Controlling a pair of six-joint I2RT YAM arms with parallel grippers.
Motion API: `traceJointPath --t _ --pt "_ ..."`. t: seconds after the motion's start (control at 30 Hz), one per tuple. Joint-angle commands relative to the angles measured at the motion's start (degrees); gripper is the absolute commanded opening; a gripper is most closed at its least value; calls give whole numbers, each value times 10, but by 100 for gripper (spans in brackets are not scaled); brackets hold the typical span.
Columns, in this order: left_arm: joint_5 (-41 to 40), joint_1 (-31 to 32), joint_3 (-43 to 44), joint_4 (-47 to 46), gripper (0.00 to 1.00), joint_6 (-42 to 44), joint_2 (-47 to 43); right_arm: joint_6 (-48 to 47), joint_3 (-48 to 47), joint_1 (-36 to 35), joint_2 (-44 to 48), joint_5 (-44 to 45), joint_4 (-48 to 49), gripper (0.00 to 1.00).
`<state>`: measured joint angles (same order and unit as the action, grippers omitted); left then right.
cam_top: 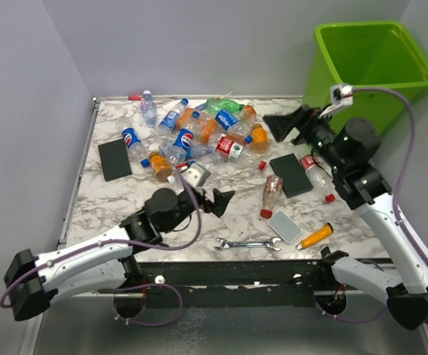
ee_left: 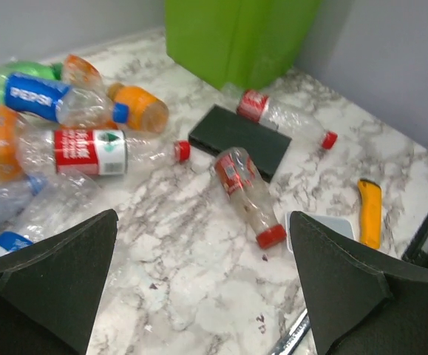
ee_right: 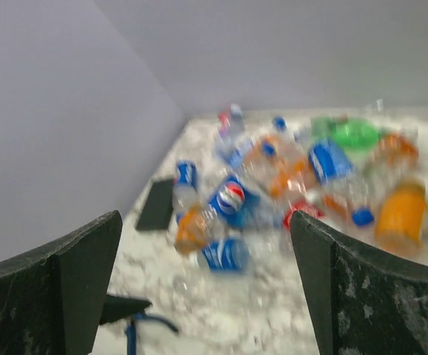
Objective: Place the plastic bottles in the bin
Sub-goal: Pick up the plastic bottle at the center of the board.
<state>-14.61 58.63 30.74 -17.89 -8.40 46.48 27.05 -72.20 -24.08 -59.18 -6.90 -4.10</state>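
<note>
My left gripper tilts downward and lowers, to the right in the top view, to the middle red-labelled bottle's middle part next. It lies apart from the heap of bottles.
Several plastic bottles (cam_top: 199, 137) lie heaped at the table's back centre; they also show in the right wrist view (ee_right: 273, 192). Two more red-labelled bottles lie apart: one (cam_top: 272, 194) in the middle, also in the left wrist view (ee_left: 245, 192), and one (cam_top: 317, 176) beside a black slab. The lime-green bin (cam_top: 372, 63) stands off the back right corner; its wall shows in the left wrist view (ee_left: 236, 37). My left gripper (cam_top: 221, 201) is open and empty over the front centre. My right gripper (cam_top: 284, 124) is open and empty, raised near the bin, facing the heap.
Black slabs lie at the left (cam_top: 114, 159) and right (cam_top: 291, 174). A grey slab (cam_top: 284, 226), an orange-handled tool (cam_top: 316, 236) and a wrench (cam_top: 248, 243) lie near the front edge. A red-handled tool (cam_top: 134, 97) lies at the back left. Grey walls surround the table.
</note>
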Motion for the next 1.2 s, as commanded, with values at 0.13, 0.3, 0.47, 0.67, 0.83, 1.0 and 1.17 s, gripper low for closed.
traceJointPath --t 0.13,0.3,0.47,0.67,0.83,1.0,1.17 --pt "128 7 162 122 99 -69 234 71 267 -4 121 84 -80 100" --pt "129 26 212 117 99 -78 357 140 326 -4 211 199 -138 100" --pt "99 32 281 114 99 -73 470 165 329 -4 266 257 -210 100" --pt "80 31 379 143 96 -69 583 157 332 -4 318 260 -241 100" --pt "42 27 441 176 99 -87 651 155 330 -4 332 249 -254 100" --pt "-8 26 480 209 99 -98 692 145 324 -4 335 246 -257 100" --pt "-34 23 505 228 99 -98 722 137 317 -4 337 247 -259 100"
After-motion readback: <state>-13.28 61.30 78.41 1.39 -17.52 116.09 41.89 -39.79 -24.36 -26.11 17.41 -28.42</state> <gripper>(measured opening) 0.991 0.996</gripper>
